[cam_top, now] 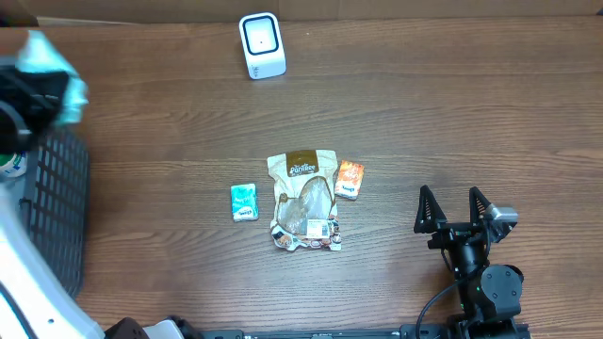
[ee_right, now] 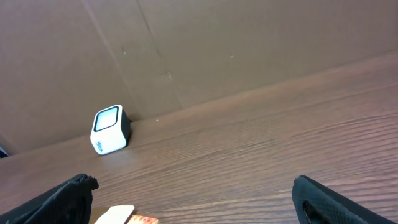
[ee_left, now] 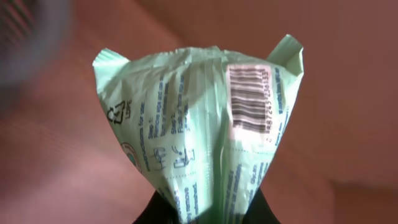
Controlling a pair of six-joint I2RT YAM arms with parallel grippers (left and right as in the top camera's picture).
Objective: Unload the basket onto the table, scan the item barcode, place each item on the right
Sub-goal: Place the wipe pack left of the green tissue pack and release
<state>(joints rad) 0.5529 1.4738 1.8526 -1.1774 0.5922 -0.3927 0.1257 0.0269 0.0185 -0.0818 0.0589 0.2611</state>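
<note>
My left gripper comes across from the basket next, then down onto the bare spot of table on the basket side of the teal packet.
A pale green packet (ee_left: 186,124) fills the left wrist view, pinched at its lower end by my left gripper (ee_left: 208,216), which is shut on it. Its barcode (ee_left: 247,99) faces the wrist camera. Overhead, the same packet (cam_top: 49,64) is a blur high at the far left, above the black left gripper (cam_top: 33,94). The white scanner (cam_top: 261,44) stands at the table's back edge, and the right wrist view shows the scanner (ee_right: 110,129) too. My right gripper (cam_top: 456,209) is open and holds nothing at the front right, its fingertips (ee_right: 74,190) wide apart.
A tan treat bag (cam_top: 304,200) lies mid-table with a teal packet (cam_top: 244,201) to its left and an orange packet (cam_top: 350,179) to its right. A dark mesh basket (cam_top: 52,207) stands at the left edge. Cardboard backs the table.
</note>
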